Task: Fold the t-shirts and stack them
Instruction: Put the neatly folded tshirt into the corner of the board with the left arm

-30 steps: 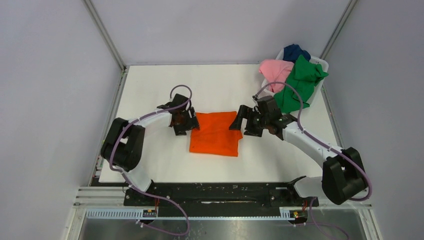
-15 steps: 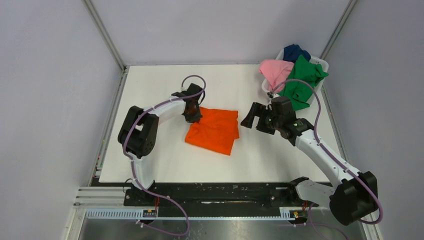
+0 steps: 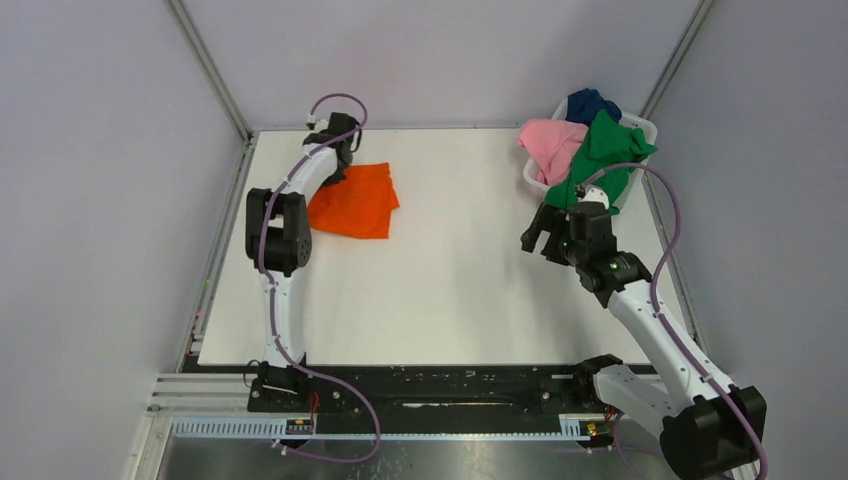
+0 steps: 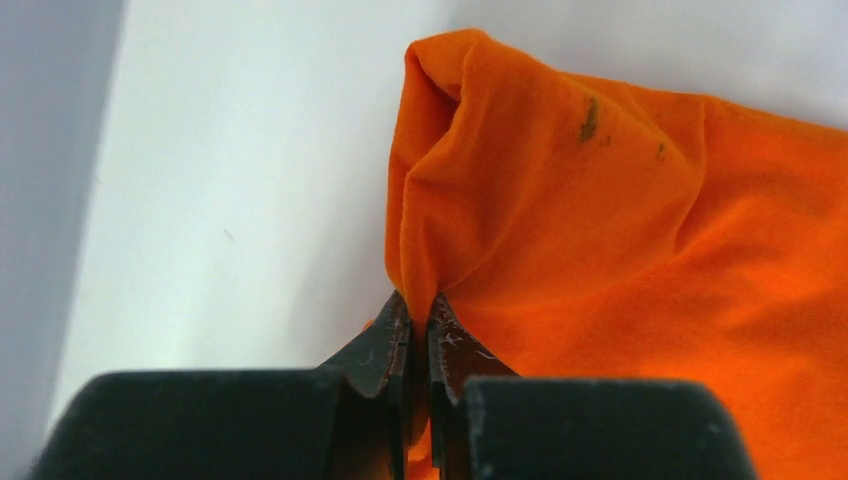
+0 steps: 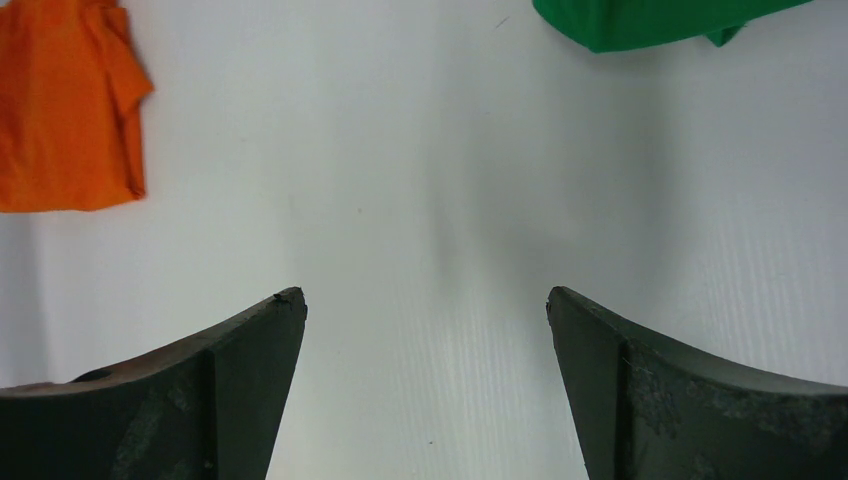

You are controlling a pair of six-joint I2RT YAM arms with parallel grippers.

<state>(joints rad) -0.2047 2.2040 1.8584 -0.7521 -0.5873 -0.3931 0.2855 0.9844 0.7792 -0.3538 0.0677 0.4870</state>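
Note:
The left gripper drags the orange t-shirt outward and to its left in the top view to the bare table corner next and releases it there.
A folded orange t-shirt lies at the table's far left. My left gripper is shut on its far-left edge; in the left wrist view the left gripper pinches a ridge of the orange t-shirt between its black fingers. The green t-shirt, the pink t-shirt and the dark blue t-shirt are heaped in the basket at the far right. My right gripper hangs open over bare table with nothing in it; the right wrist view shows the right gripper, the orange t-shirt and the green t-shirt's hem.
A white plastic basket stands in the far right corner, green cloth draping over its near rim. Grey walls and metal frame posts close in the table on three sides. The left arm stretches along the table's left edge.
My left gripper has shut on the orange t-shirt and dragged it from the table's middle to the far left. My right arm has drawn back to the right, still open.

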